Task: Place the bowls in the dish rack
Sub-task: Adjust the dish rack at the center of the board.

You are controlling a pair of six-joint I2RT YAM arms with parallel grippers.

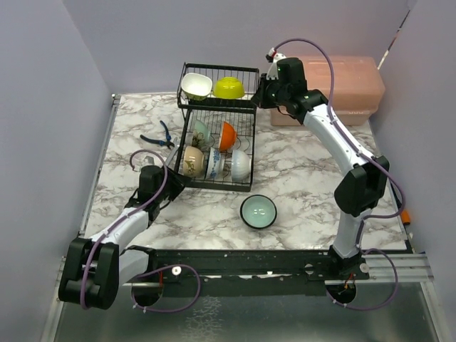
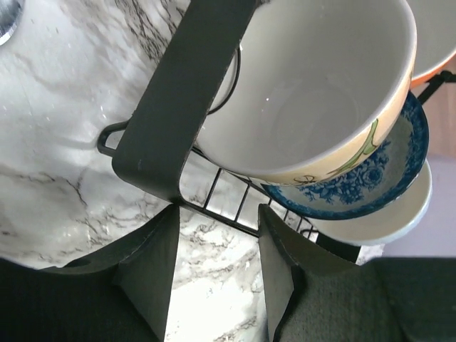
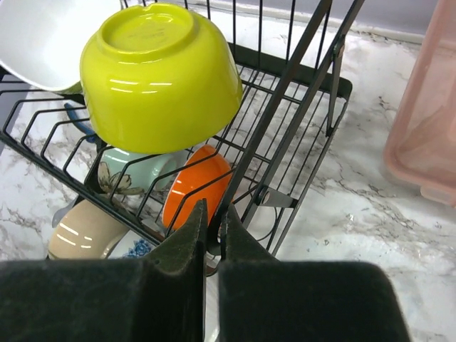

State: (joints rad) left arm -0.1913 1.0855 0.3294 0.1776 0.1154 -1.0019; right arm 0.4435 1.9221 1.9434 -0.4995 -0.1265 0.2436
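Note:
My right gripper should draw back toward my base, over the wires (image 1: 244, 140) beside the orange bowl, to angle the squarely standing rack, then release the post.
The black wire dish rack (image 1: 251, 121) stands mid-table. Its upper shelf carries a white bowl (image 1: 196, 85) and a yellow-green bowl (image 1: 229, 87). In the lower slots stand a pale flowered bowl (image 1: 202, 130), an orange one (image 1: 226, 135), a beige-patterned one (image 1: 192, 160), a blue-patterned one (image 1: 214, 164) and a white one (image 1: 241, 164). A teal bowl with a dark outside (image 1: 258, 211) sits upright on the table in front. My right gripper (image 3: 214, 226) is shut on a post of the rack (image 3: 285, 92) at the front right corner of its upper shelf. My left gripper (image 2: 217, 242) is closing on the rack's frame at its front left corner (image 2: 178, 107).
A pink lidded box (image 1: 335, 89) stands at the back right, just behind the right arm. Blue-handled pliers (image 1: 160, 137) lie left of the rack. Purple walls close in the left, back and right sides.

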